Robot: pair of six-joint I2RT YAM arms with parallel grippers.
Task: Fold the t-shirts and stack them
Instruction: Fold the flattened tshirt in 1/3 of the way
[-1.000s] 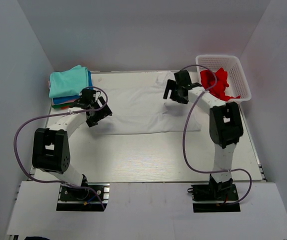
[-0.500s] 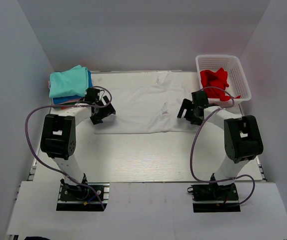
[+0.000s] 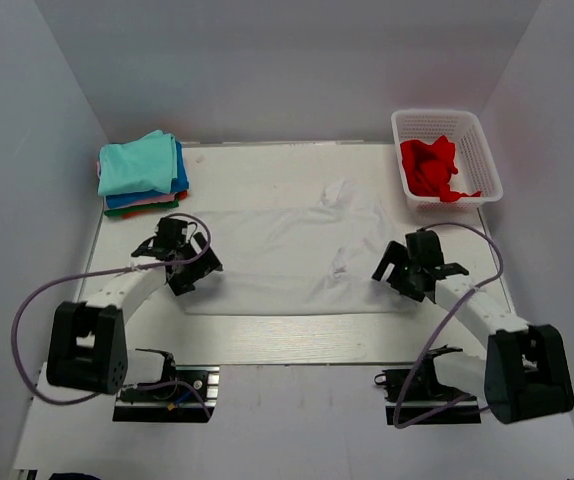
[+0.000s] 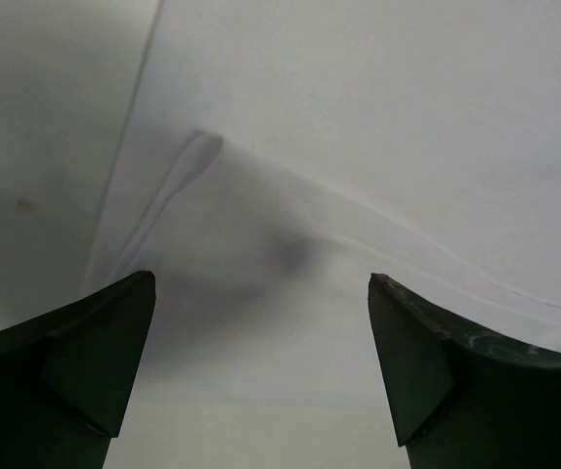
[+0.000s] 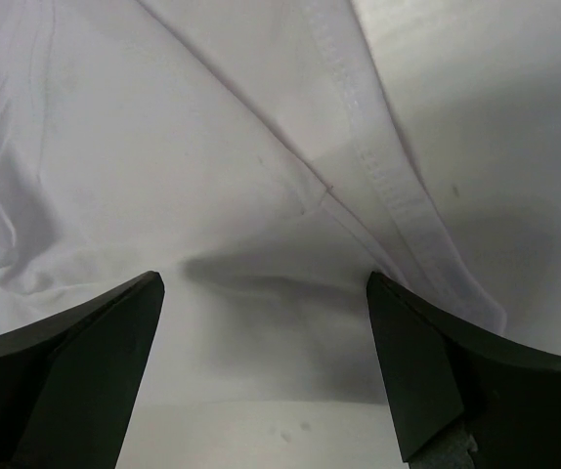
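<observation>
Next, my right gripper moves outward past the wrinkles and down onto the white t-shirt's far flap [image 3: 343,188] near the basket, because it juts past the straighter edge.
A large white t-shirt [image 3: 287,255] lies spread across the middle of the table, with wrinkles near its right side. My left gripper [image 3: 185,272] is open over the shirt's left edge; the left wrist view shows white cloth [image 4: 359,147] between and beyond the open jaws [image 4: 261,283]. My right gripper [image 3: 397,272] is open over the shirt's right edge; the right wrist view shows a stitched hem [image 5: 388,186] ahead of the open jaws [image 5: 264,281]. A red t-shirt [image 3: 430,168] lies in the basket. Folded teal, blue, pink and green shirts [image 3: 142,172] are stacked at the back left.
The white lattice basket [image 3: 482,160] stands at the back right. The table [image 3: 297,335] has a bare strip between the shirt and the arm bases. Grey walls close in the left, right and back sides.
Both arms have drawn back toward the near edge of the table. The white shirt now lies nearer the front than before, with its near edge lower in the top view.
</observation>
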